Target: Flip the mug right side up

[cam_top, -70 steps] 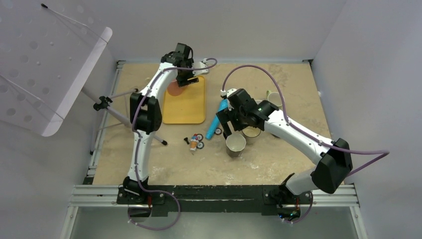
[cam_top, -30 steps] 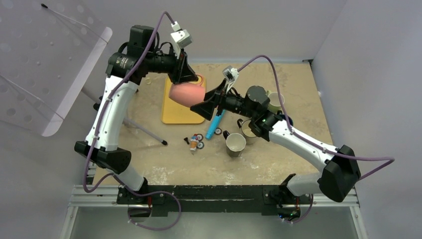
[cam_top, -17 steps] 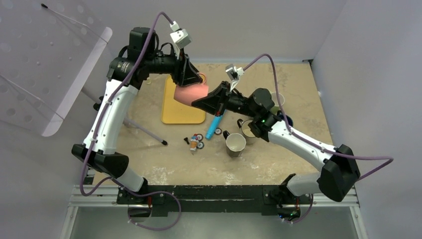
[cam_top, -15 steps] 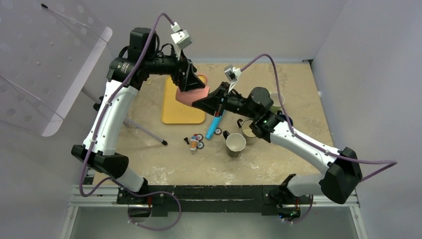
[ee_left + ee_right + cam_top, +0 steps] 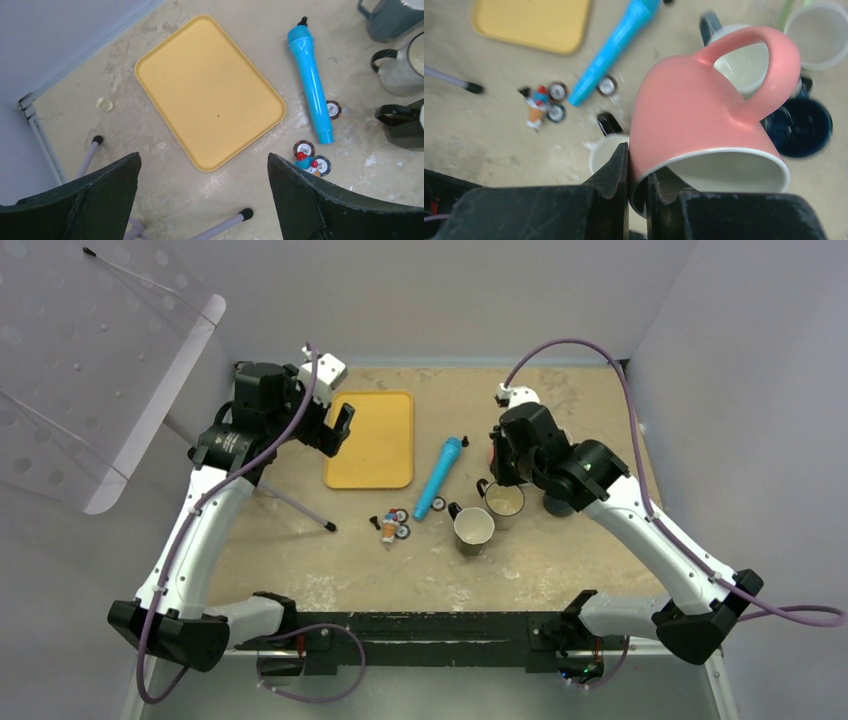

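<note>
Next, my right gripper moves back and down to release the pink mug on the tabletop beside the nearest cream mug, since that patch is bare.
The pink mug hangs in the air with my right gripper shut on its rim, one finger outside the wall and one inside. Its white mouth faces the wrist camera, its base points toward the table, and its handle is on the far side. From the top view only a sliver of the mug shows beside the right gripper. My left gripper is open and holds nothing, just left of the yellow tray. In the left wrist view the left gripper looks down on the tray.
Below the held mug stand a cream mug, a second cream mug and a dark blue one. A blue cylinder lies right of the tray. Poker chips and a small toy lie nearby. A tripod leg crosses the left side.
The left gripper opened, let go of the pink mug and drew back to the left of the tray. The right gripper shut on the mug's rim and carried it right, over the other mugs.
</note>
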### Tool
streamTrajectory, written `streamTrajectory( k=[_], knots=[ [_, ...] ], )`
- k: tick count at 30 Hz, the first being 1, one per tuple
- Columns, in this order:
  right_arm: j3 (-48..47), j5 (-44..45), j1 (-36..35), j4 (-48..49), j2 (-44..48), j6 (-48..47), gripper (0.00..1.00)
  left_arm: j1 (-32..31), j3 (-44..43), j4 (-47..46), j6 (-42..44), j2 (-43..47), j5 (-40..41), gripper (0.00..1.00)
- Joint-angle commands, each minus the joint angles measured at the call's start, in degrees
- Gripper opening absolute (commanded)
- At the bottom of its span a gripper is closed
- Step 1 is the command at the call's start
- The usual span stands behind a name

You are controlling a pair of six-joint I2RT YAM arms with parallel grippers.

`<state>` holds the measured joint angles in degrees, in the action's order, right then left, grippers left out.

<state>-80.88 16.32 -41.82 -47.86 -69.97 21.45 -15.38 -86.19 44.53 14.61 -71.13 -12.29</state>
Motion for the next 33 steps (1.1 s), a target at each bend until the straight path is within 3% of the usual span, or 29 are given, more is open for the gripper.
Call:
streamTrajectory(
  k=[1, 7, 15, 20, 21, 28, 30, 33],
  knots=[
    [-0.3, 7.0, -0.2, -21.4, 0.5, 9.5, 0.0, 1.2, 10.7, -7.2, -0.6, 3.7, 7.4, 1.0],
    [10.7, 3.5, 1.0, -23.4, 1.8, 15.6, 0.0, 2.2, 22.2, -9.8, -1.2, 8.0, 7.3, 1.0],
    [27.7, -11.4, 3.4, -5.4, 1.5, 10.3, 0.0, 3.1, 29.0, -10.9, -2.9, 12.7, 7.3, 1.0],
    [31.6, -14.2, 4.8, 0.1, -2.1, 7.8, 0.0, 3.4, 32.1, -12.8, -4.9, 15.7, 8.5, 1.0],
    [32.0, -14.5, 5.1, 0.7, -2.5, 7.5, 0.04, 3.4, 32.8, -12.8, -4.9, 16.3, 8.3, 1.0],
    [26.4, -9.4, 5.4, -3.5, 0.3, 7.7, 0.8, 3.5, 35.0, -12.3, -5.4, 19.4, 8.1, 1.0],
    [22.5, -7.5, 5.4, -5.4, 2.8, 7.6, 0.92, 3.5, 35.6, -12.6, -5.7, 20.7, 7.8, 1.0],
    [16.8, -5.2, 5.4, -2.8, 7.3, 5.8, 0.98, 3.5, 37.4, -14.8, -6.9, 23.3, 7.1, 1.0]
  ],
)
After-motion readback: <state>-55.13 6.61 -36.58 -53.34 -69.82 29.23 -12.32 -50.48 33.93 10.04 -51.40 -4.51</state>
